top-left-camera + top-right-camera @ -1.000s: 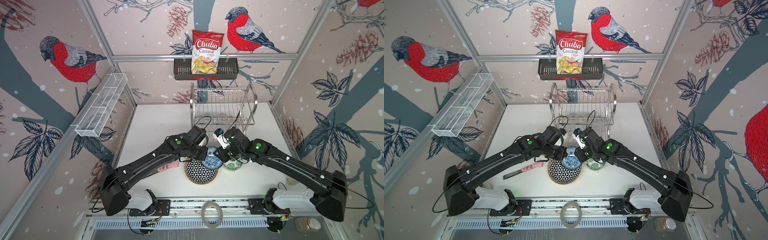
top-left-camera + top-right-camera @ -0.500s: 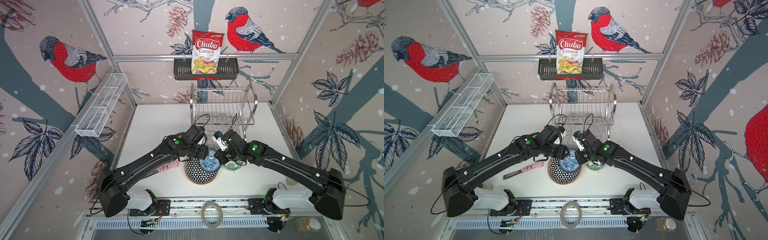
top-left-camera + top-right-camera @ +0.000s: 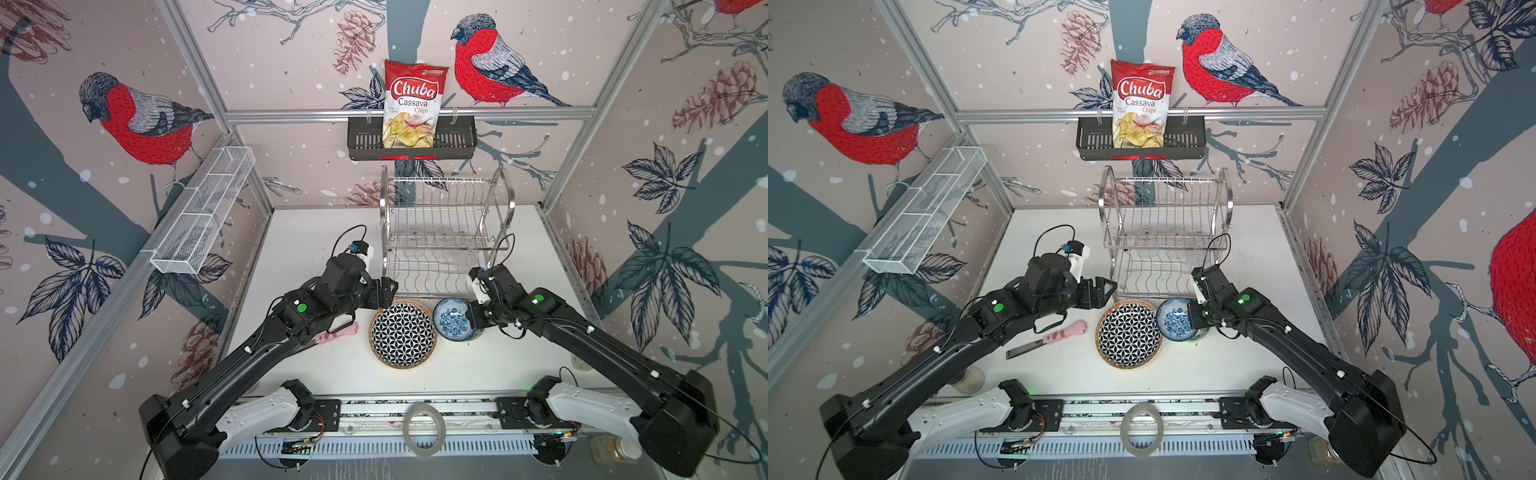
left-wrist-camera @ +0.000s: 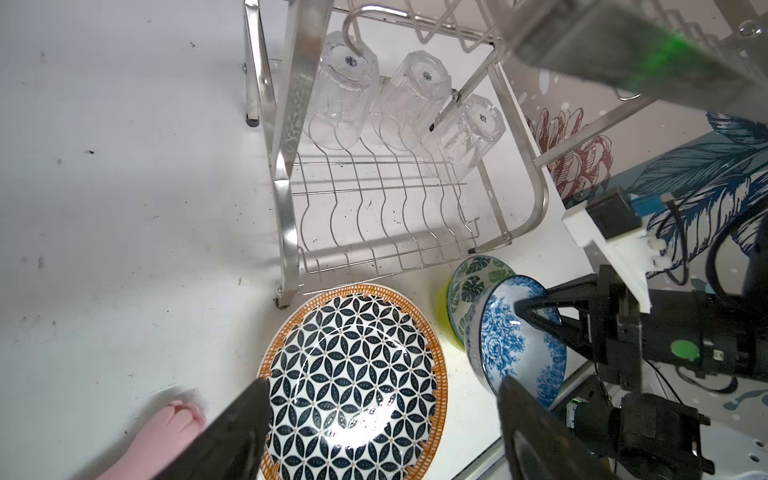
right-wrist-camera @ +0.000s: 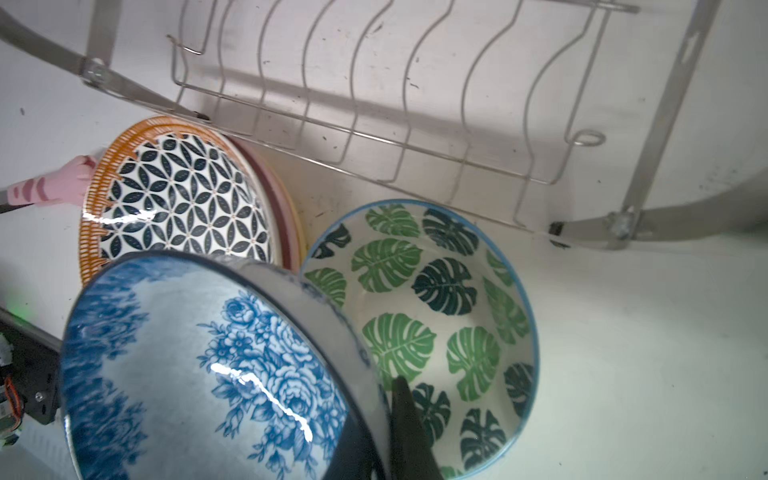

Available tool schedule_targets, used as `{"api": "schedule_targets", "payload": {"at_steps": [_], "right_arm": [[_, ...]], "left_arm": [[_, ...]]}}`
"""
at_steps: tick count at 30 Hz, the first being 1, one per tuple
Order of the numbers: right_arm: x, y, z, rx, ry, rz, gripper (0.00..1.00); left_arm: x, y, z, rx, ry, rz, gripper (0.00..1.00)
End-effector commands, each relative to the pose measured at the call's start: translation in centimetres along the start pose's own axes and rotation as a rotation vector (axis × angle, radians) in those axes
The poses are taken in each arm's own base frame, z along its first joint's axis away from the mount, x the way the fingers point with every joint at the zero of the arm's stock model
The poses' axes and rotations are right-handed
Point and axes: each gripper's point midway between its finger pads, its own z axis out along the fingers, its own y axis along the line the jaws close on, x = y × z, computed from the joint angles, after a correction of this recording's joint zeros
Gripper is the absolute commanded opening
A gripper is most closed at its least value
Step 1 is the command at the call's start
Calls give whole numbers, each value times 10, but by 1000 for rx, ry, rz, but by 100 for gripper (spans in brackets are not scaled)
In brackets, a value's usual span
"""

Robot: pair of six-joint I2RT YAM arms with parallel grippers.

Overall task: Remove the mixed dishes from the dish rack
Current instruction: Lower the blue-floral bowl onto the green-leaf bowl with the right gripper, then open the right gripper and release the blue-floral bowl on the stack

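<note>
My right gripper will next move away from the plate and down, to let go of the blue-floral bowl (image 5: 208,365) in the green-leaf bowl (image 5: 436,324) below the gripper.
The steel dish rack (image 3: 444,232) (image 3: 1167,232) stands at the back, with three clear glasses (image 4: 345,91) upside down on its lower tier. In front of it lies the geometric plate (image 3: 402,333) (image 4: 353,374), on top of a pink plate (image 5: 286,216). My right gripper (image 3: 469,318) (image 5: 386,399) is shut on the rim of the blue-floral bowl (image 3: 452,319) (image 5: 208,365). It holds that bowl tilted over the green-leaf bowl (image 5: 436,324), which is lime green on its outside (image 4: 442,307). My left gripper (image 3: 388,291) (image 4: 380,395) is open and empty above the plate's far left edge.
A pink cat-paw utensil (image 3: 336,334) lies left of the plates, under the left arm. A black wall basket (image 3: 457,141) with a chips bag hangs above the rack. A white mesh basket (image 3: 203,212) hangs on the left wall. A tape roll (image 3: 424,430) lies on the front rail.
The left gripper has opened, let go of the blue-floral bowl and drawn back left. The right gripper has shut on its rim and carried it right, off the plate.
</note>
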Motion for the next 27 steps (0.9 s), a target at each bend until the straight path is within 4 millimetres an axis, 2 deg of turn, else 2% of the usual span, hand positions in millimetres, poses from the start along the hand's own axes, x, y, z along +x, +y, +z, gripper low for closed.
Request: {"api": "schedule_targets", "payload": {"at_steps": [1,14,24,27], "right_arm": [[-1,-8,2,3,-7,26,0],[-3,-31,12,54,9,91,0],[-2,-32,17,67,11,107,0],[0,-30,20,69,17,98,5]], "left_arm": [[-2,1,5,-6,-7,-8,84],[-1,4,11,-24,15,8,85],[1,2,16,-19,30,12,85],[1,2,17,-19,35,12,85]]}}
